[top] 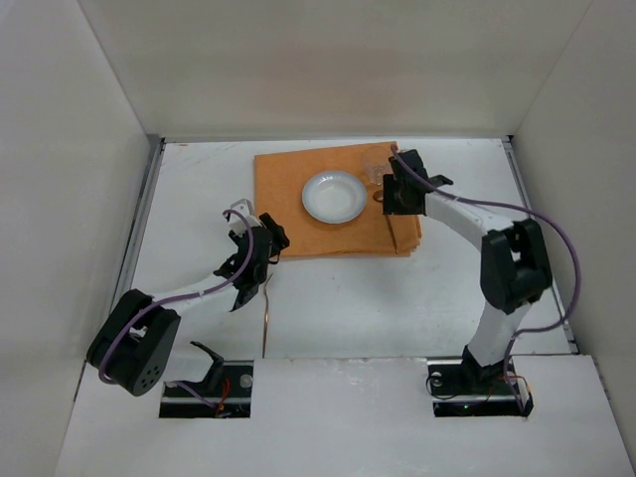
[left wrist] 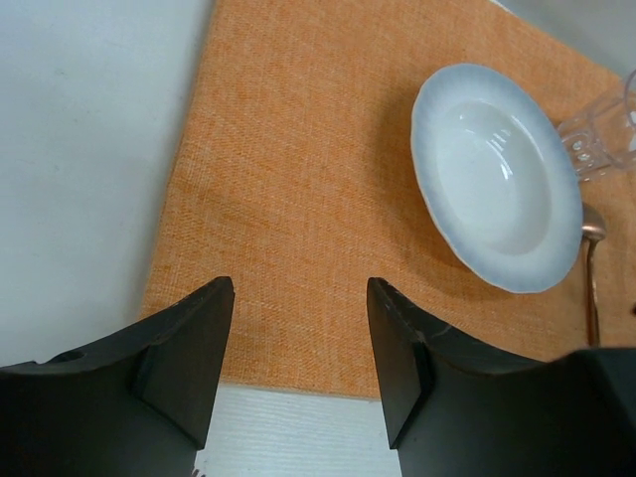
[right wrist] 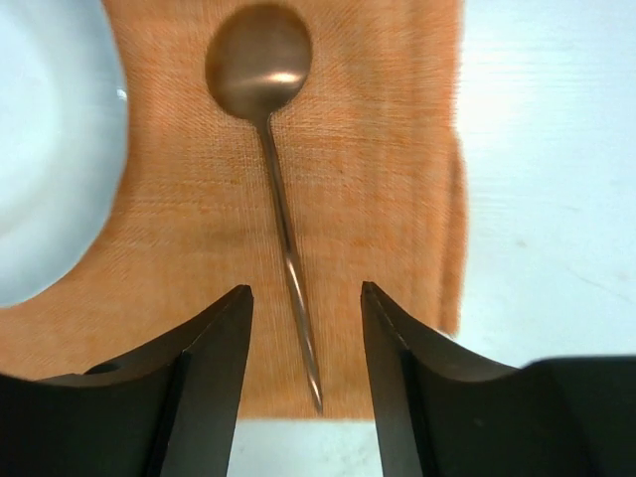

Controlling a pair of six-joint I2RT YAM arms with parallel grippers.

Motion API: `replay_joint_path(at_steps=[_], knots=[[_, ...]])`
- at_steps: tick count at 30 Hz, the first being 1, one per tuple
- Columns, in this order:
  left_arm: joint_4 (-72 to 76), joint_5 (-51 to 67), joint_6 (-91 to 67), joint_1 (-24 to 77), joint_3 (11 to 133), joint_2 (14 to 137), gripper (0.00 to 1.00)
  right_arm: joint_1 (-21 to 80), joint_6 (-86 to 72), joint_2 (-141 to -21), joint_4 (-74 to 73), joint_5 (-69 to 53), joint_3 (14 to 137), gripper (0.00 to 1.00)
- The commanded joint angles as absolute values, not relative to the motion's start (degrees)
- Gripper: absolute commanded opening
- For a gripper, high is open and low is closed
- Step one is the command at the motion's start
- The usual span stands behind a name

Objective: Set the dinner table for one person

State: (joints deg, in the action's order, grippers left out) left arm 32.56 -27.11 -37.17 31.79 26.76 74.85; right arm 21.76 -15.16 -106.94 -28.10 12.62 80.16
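Note:
My left gripper moves back from the orange cloth's near edge, down onto the thin copper utensil's middle [top: 265, 317] next, since it still lies off the cloth.
The dinner table [top: 199, 199] is a white surface with an orange cloth [top: 298, 214] at its back centre. A white plate [top: 334, 197] sits on the cloth. To the plate's right a copper spoon [right wrist: 283, 209] lies flat on the cloth, bowl away from me. My right gripper [right wrist: 305, 288] hovers open over its handle, and neither finger touches it. A clear glass [left wrist: 601, 134] stands beyond the plate. My left gripper [left wrist: 299, 281] is open and empty above the cloth's near left edge.
A thin copper utensil [top: 266, 316] lies on the table just to the right of the left arm, near the front edge. White walls enclose the table on three sides. The cloth's right edge [right wrist: 457, 199] is folded over double.

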Motion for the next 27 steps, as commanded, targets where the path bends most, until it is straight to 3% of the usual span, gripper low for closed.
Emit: replay_joint_path(at_steps=[1,7,9,11,13,19,27], knots=[[27.5,-31.2,-34.7,33.0,30.3,72.2,0.55,22.7,-21.1,-95.1,-18.0,16.9,75.0,0.57],[7.4,-34.4,-34.2,36.8,33.9,66.2,0.6,30.5,-25.5,-80.6,-1.3,24.0,56.8,0.57],[-0.8,-34.8,-35.7,38.1,33.7,63.4,0.61,33.0,-25.4,-77.5,3.1,25.3,52.4,0.43],[-10.1,-35.3,-38.6,38.9,33.7,60.8,0.61,34.6,-25.7,-74.9,5.8,26.6,48.8,0.22],[-18.8,-35.5,-41.8,39.5,33.8,58.8,0.61,35.0,-27.2,-72.9,7.2,27.2,46.1,0.12],[-34.1,-33.6,-53.2,43.4,33.8,56.6,0.43,36.5,-29.4,-70.7,11.4,25.5,41.6,0.17],[-37.8,-33.4,-59.1,54.3,32.2,57.4,0.26,36.8,-30.1,-69.6,13.5,24.7,39.3,0.23]])
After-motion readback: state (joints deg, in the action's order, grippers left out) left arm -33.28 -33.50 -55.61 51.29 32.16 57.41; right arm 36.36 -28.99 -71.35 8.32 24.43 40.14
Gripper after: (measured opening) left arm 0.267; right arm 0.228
